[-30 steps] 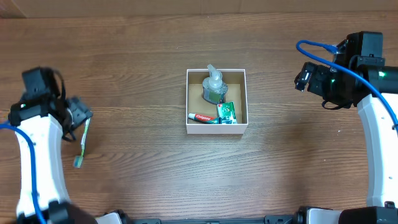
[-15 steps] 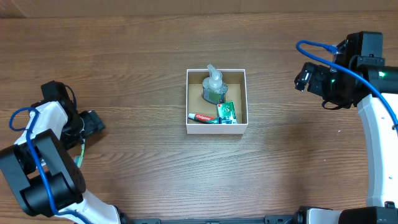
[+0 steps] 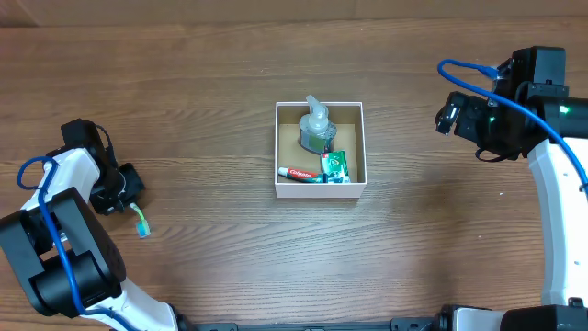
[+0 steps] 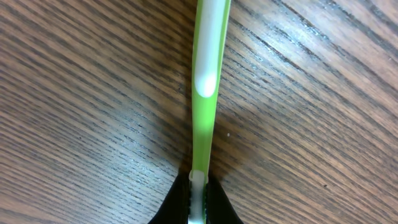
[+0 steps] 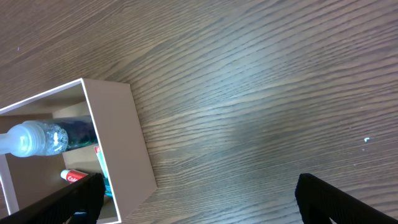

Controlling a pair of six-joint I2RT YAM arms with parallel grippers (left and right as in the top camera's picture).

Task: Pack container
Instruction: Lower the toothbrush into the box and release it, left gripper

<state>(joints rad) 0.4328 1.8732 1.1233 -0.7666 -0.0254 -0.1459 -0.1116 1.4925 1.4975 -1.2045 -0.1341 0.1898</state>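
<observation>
The robot will next carry the toothbrush [image 3: 140, 222] with its left gripper up and across the wood, over the toothpaste tube [image 3: 299, 173] and the green packet.
The container [image 3: 320, 189], a small white box with a brown inside, sits mid-table. It holds a clear pump bottle [image 3: 317, 129], a red toothpaste tube [image 3: 299, 173] and a green packet [image 3: 334, 165]. At the far left, my left gripper [image 3: 127, 198] is shut on a green and white toothbrush [image 3: 140, 222], low over the wood. In the left wrist view the handle [image 4: 204, 93] runs straight out from the closed jaws [image 4: 197, 199]. My right gripper [image 3: 447, 112] hangs wide open and empty to the right of the container [image 5: 118, 143], which shows at the left of the right wrist view.
Bare wood-grain tabletop surrounds the container on all sides. The right arm's white link [image 3: 560, 211] and blue cable [image 3: 469, 69] stand along the right edge. The left arm's folded links fill the lower-left corner.
The left gripper came down over the toothbrush and shut on its handle. The brush has swung, its far end now pointing lower right. The right arm has not moved.
</observation>
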